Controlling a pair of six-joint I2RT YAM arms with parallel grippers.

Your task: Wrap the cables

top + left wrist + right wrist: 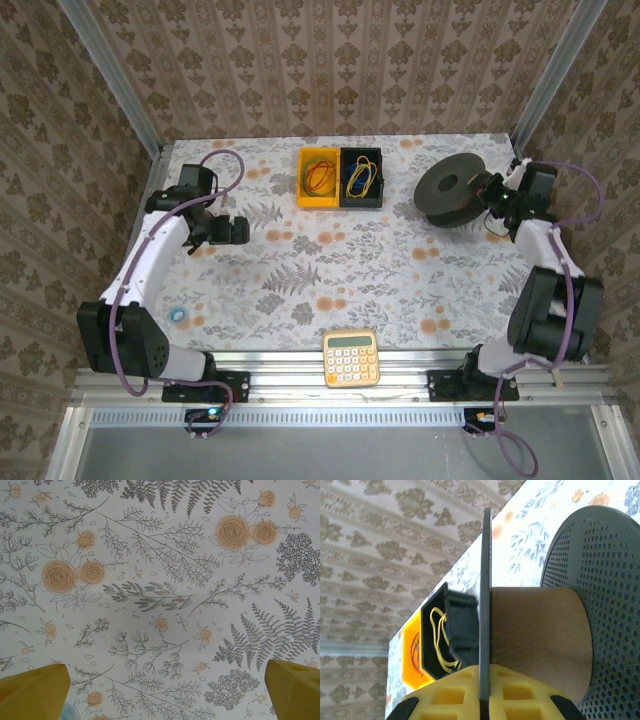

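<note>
The spot on the cloth between the bins and the calculator is empty. My right gripper will bring the spool (447,190) back and across, then down onto that spot, and let go of the spool's rim.
The thin yellow cord (357,181) lies bunched in a black bin (361,204) at the back of the table, beside a blue wire coil. In the right wrist view the yellow cord (439,635) loops inside that black bin (462,625). A dark grey spool (447,190) with a cardboard core (540,635) sits at the back right. My right gripper (485,682) is shut on the spool's thin flange (485,580), and the right gripper (492,192) sits at the spool's right side. My left gripper (236,231) hovers open over bare floral tablecloth, its yellow fingertips (35,690) wide apart with nothing between them.
A yellow bin (306,200) holding a red-orange wire coil (319,177) adjoins the black bin on its left. A yellow calculator (351,358) lies at the near edge in the middle. A small blue object (178,314) rests near the left arm's base.
</note>
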